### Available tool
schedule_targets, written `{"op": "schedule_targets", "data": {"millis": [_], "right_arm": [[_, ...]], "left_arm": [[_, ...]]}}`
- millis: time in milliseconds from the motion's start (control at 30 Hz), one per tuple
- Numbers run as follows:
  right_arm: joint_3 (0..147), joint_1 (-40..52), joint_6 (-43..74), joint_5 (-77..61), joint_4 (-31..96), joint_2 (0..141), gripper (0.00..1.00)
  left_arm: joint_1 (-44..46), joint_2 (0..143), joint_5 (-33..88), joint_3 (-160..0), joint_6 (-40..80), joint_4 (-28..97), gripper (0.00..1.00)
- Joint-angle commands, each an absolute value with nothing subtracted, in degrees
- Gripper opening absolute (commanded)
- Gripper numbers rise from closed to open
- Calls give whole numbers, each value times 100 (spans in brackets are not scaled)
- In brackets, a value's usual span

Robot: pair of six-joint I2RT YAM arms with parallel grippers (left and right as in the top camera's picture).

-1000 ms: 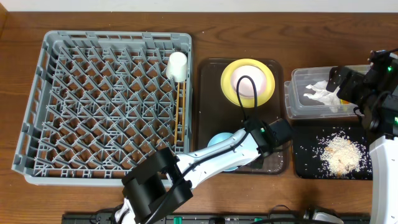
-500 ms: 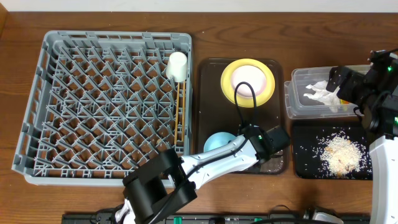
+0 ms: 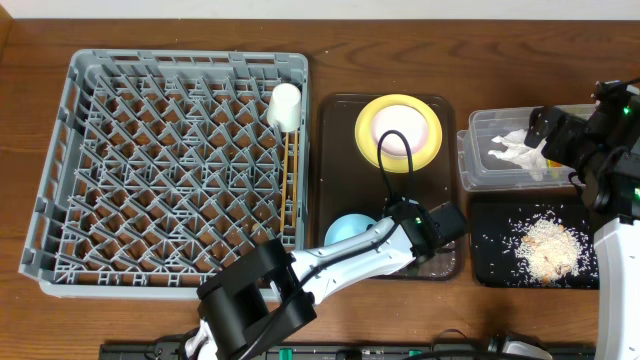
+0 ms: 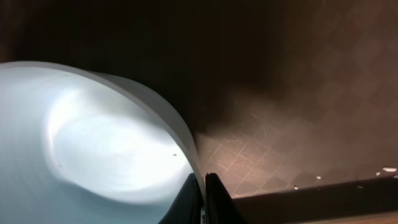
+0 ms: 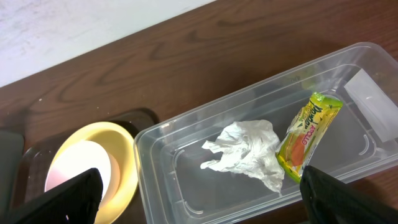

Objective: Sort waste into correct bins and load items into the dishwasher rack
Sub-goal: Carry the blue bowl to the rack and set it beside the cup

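Note:
My left gripper raises the light blue bowl next, swings outward, turns the bowl sideways and lowers it into the rack [image 3: 60,160] beside the cream cup.
My left gripper [image 4: 204,186] is shut on the rim of the light blue bowl [image 4: 93,143], which sits on the brown tray [image 3: 335,150]; from overhead the arm covers part of the bowl [image 3: 348,228]. A yellow plate [image 3: 372,112] holding a white bowl-like cup [image 3: 405,130] lies further back on the tray. The cream cup [image 3: 284,105] and chopsticks [image 3: 291,190] are in the grey rack [image 3: 60,160]. My right gripper [image 5: 205,205] hangs open over the clear bin [image 5: 161,134], which holds the napkin [image 5: 249,152] and wrapper [image 5: 308,134]. Rice scraps [image 3: 548,247] lie in the black bin [image 3: 490,250].
The rack fills the table's left half, the tray stands in the middle and the two bins sit at the right. A black cable [image 3: 385,150] loops over the plate. A few rice grains [image 4: 388,168] lie on the tray floor.
My left gripper has closed onto the bowl's rim, after its wrist shifted slightly toward the front edge. The right arm has stayed still.

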State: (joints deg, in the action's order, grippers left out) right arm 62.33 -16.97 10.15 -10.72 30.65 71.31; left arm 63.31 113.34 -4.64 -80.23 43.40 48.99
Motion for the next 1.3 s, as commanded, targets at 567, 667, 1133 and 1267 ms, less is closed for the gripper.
{"op": "schedule_targets", "data": {"millis": [567, 667, 1133, 1267], "right_arm": [[6331, -1719, 956, -1100, 3072, 7116, 99], [6331, -1719, 956, -1100, 3072, 7116, 99], [6331, -1719, 956, -1098, 3072, 7116, 99], [6331, -1719, 956, -1100, 3072, 7116, 99]], "left_arm": [[1820, 8477, 5146, -8414, 2609, 4348, 6], [956, 8619, 6193, -8361, 2550, 3951, 6], [-51, 10363, 7846, -8294, 2624, 3028, 6], [-209, 10864, 7848, -8294, 2637, 3026, 6]]}}
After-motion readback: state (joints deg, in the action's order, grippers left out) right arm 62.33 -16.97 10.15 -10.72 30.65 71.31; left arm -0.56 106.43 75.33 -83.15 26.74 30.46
